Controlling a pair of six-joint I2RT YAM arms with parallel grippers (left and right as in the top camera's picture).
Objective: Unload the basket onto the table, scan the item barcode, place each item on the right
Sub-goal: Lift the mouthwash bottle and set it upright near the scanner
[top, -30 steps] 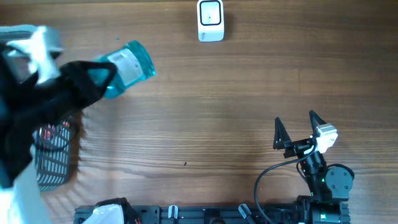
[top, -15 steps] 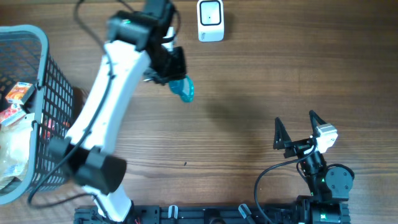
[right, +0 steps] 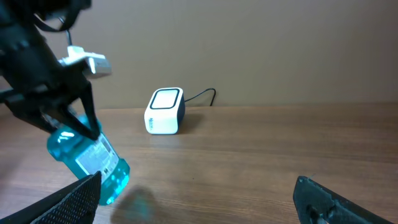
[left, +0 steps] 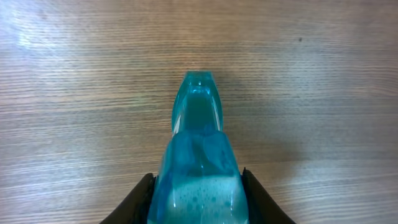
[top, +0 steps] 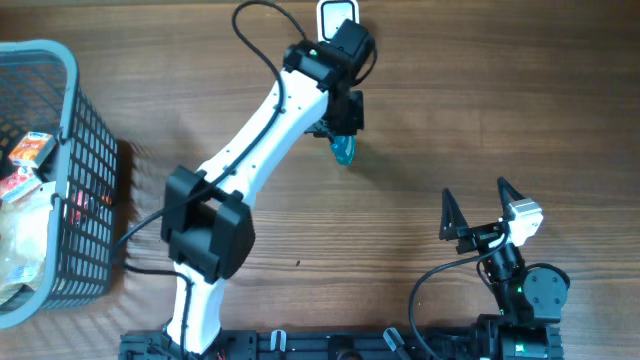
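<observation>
The bottle [top: 345, 151] hangs above the table, and its shadow is apart from it beneath. I need to lower my left gripper toward the clear tabletop below the bottle and let the bottle go.
The item is a clear blue bottle [top: 345, 151] with a white label, hanging above the table with my left gripper [top: 341, 126] shut on its body. In the left wrist view the bottle [left: 198, 143] fills the space between both black fingers [left: 142, 194], its base pointing away. The right wrist view shows the bottle [right: 87, 158] tilted, its label facing the right. The white scanner [top: 338, 14] sits at the far edge, just beyond the bottle and partly covered by the left arm; it also shows as the scanner [right: 165, 111]. My right gripper [top: 475, 192] stands open and empty near the front right.
A grey wire basket [top: 72, 62] with several packaged goods stands at the left edge. A cable runs from the scanner along the back wall [right: 202, 96]. The left arm [top: 260, 130] stretches diagonally across the table's middle.
The left arm has carried the bottle from beside the basket rightward to just in front of the scanner. The right arm has not moved.
</observation>
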